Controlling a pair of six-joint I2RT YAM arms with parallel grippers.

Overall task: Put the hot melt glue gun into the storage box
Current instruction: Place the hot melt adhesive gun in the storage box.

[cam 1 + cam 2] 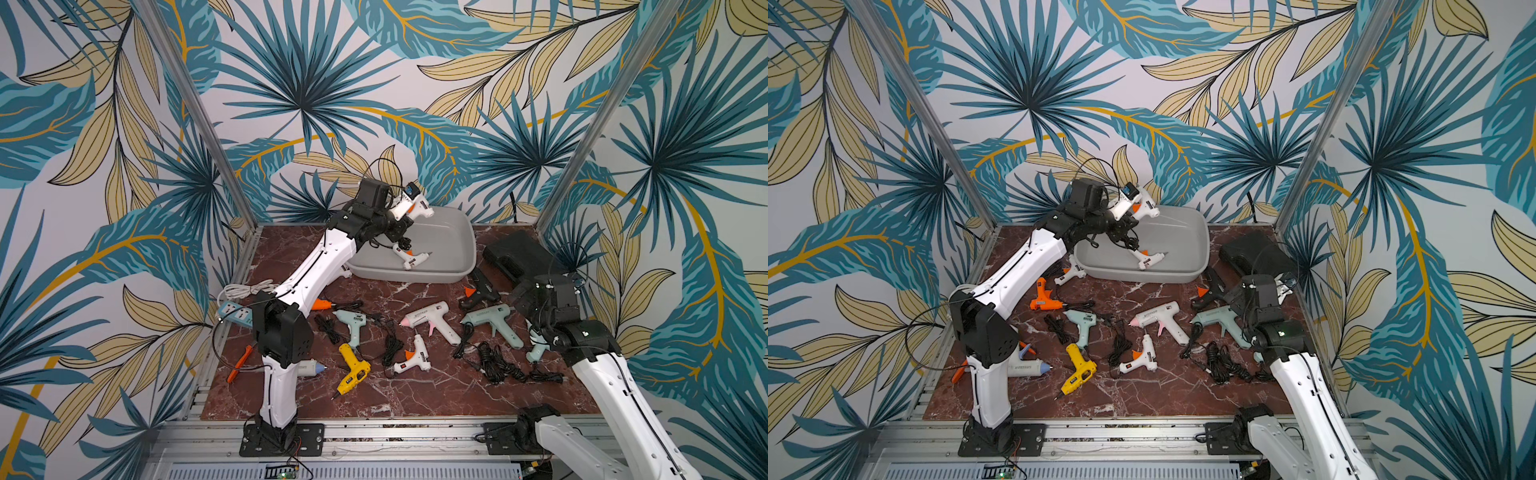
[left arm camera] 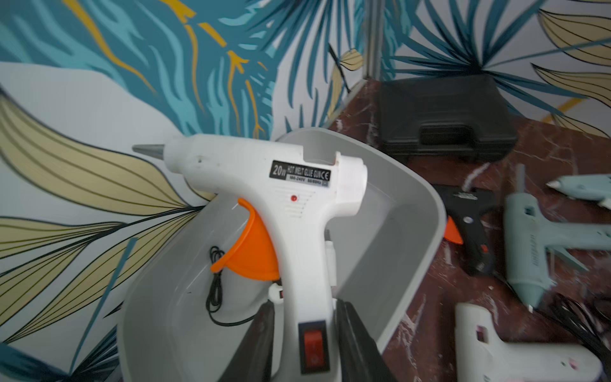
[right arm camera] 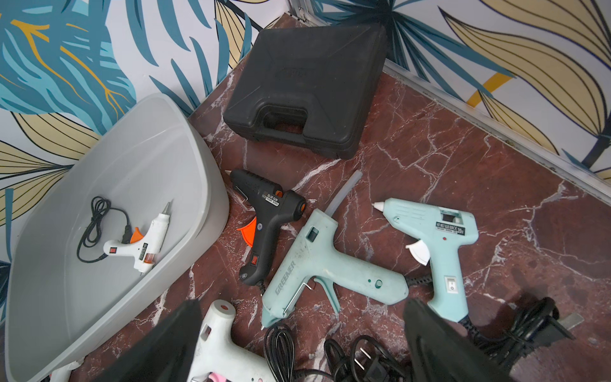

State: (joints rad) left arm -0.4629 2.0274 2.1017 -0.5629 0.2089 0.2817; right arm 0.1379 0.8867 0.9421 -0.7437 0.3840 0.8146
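Observation:
The bottom of the tub is bare below my left gripper. My left gripper will next tilt downward, lower the held gun onto it beside the black cord (image 1: pixel 372 253) (image 2: pixel 194 340), then let go of the gun.
A white hot melt glue gun (image 1: pixel 417 205) (image 1: pixel 1145 206) (image 2: pixel 297 198) with an orange trigger hangs in the air over the back left part of the storage box (image 1: pixel 459 253) (image 1: pixel 1200 253) (image 2: pixel 416 211) (image 3: pixel 201 185). My left gripper (image 2: pixel 305 314) is shut on its handle, just above the red switch, with the nozzle pointing away from the arm. A second small white glue gun (image 1: pixel 409 258) (image 3: pixel 145 241) lies inside the grey tub with its black cord. Off to the right, my right gripper (image 3: pixel 301 307) hangs open and empty over the guns lying on the table.
A black case (image 1: pixel 515 253) (image 3: pixel 307 89) lies right of the tub. Several glue guns lie on the marble table: yellow (image 1: pixel 353 370), white and pink (image 1: pixel 432 318), teal (image 1: pixel 494 322), black (image 1: pixel 480 291), orange (image 1: pixel 1042 297). Coiled cords (image 1: pixel 494 361) lie among them, and a power strip (image 1: pixel 232 313) sits at the left edge.

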